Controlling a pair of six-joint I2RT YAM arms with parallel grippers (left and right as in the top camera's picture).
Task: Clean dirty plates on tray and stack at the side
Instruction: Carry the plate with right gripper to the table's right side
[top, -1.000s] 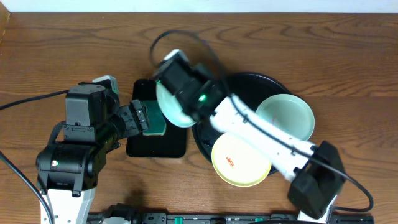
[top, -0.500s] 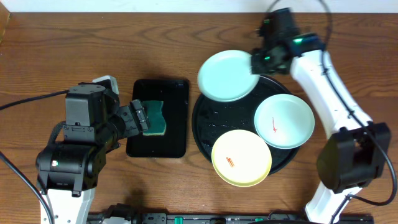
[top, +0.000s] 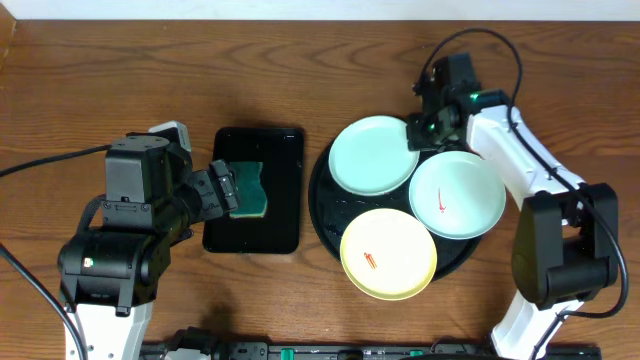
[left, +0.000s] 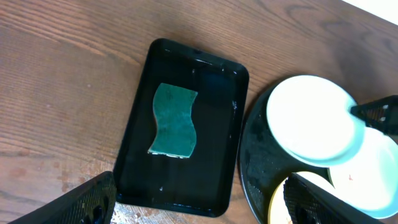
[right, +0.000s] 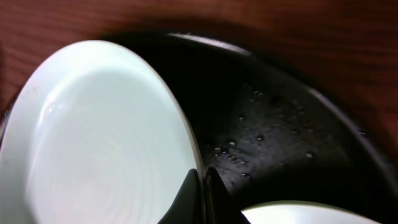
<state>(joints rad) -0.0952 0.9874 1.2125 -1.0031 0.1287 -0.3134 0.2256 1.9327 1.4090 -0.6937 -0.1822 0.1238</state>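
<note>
The robot's right gripper will go past the light blue plate and down onto bare tabletop to let go, because the bare tabletop is to its right in the overhead view.
The round black tray (top: 330, 215) holds three plates. A pale mint plate (top: 370, 155) with no visible streaks lies at its back left, partly over the rim. My right gripper (top: 418, 130) is shut on that plate's right rim; in the right wrist view its fingertips (right: 200, 182) pinch the plate's edge (right: 99, 137). A light blue plate (top: 457, 195) with a red streak sits at the right. A pale yellow plate (top: 388, 253) with orange streaks sits at the front. My left gripper (top: 228, 190) is open and empty, its fingers (left: 199, 205) spread wide.
A smaller black rectangular tray (top: 275, 235) lies left of the round tray with a green sponge (top: 251, 190) in it; both show in the left wrist view, tray (left: 217, 168) and sponge (left: 175, 121). Bare wooden table surrounds them.
My right arm carried the mint plate from over the rectangular tray across to the right and lowered it onto the back left of the round tray. The left arm has not moved.
</note>
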